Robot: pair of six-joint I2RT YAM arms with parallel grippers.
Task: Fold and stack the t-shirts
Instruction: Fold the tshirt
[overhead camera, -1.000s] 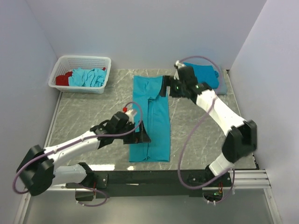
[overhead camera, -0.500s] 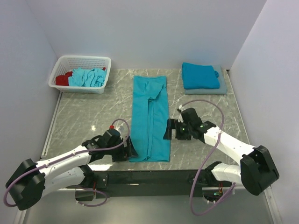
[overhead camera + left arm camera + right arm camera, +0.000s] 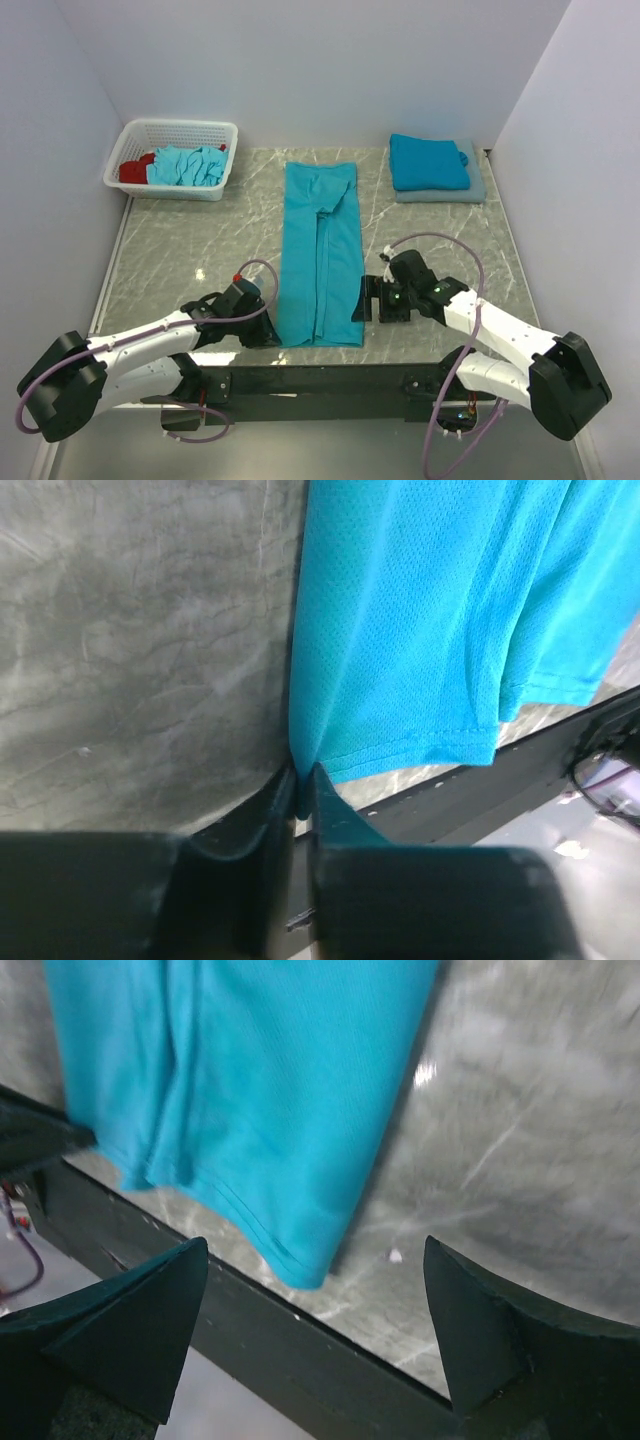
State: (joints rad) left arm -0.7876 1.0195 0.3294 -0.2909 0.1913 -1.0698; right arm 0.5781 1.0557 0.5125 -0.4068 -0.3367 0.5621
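My right gripper should next move down and back onto the folded t-shirt's free near corner (image 3: 358,341) (image 3: 303,1268), because that corner is below and back from its spread fingers.
A turquoise t-shirt (image 3: 320,250) lies folded into a long strip down the middle of the marble table. My left gripper (image 3: 272,335) sits at the strip's near-left corner. In the left wrist view its jaws (image 3: 303,772) are pinched shut on that corner of the t-shirt (image 3: 420,630). My right gripper (image 3: 360,300) hovers open beside the near-right corner. In the right wrist view that t-shirt corner (image 3: 250,1110) lies between the wide-spread fingers of the right gripper (image 3: 314,1252), untouched. More folded t-shirts (image 3: 430,162) are stacked at the back right.
A white lattice basket (image 3: 140,130) at the back left holds crumpled turquoise shirts (image 3: 188,165) and a red cloth (image 3: 133,170). The stack rests on a grey folded cloth (image 3: 478,188). A black rail (image 3: 320,380) runs along the table's near edge.
The left gripper has moved down to the near-left corner and closed on it. The right arm has swung from the strip's far end to the near-right corner, still open.
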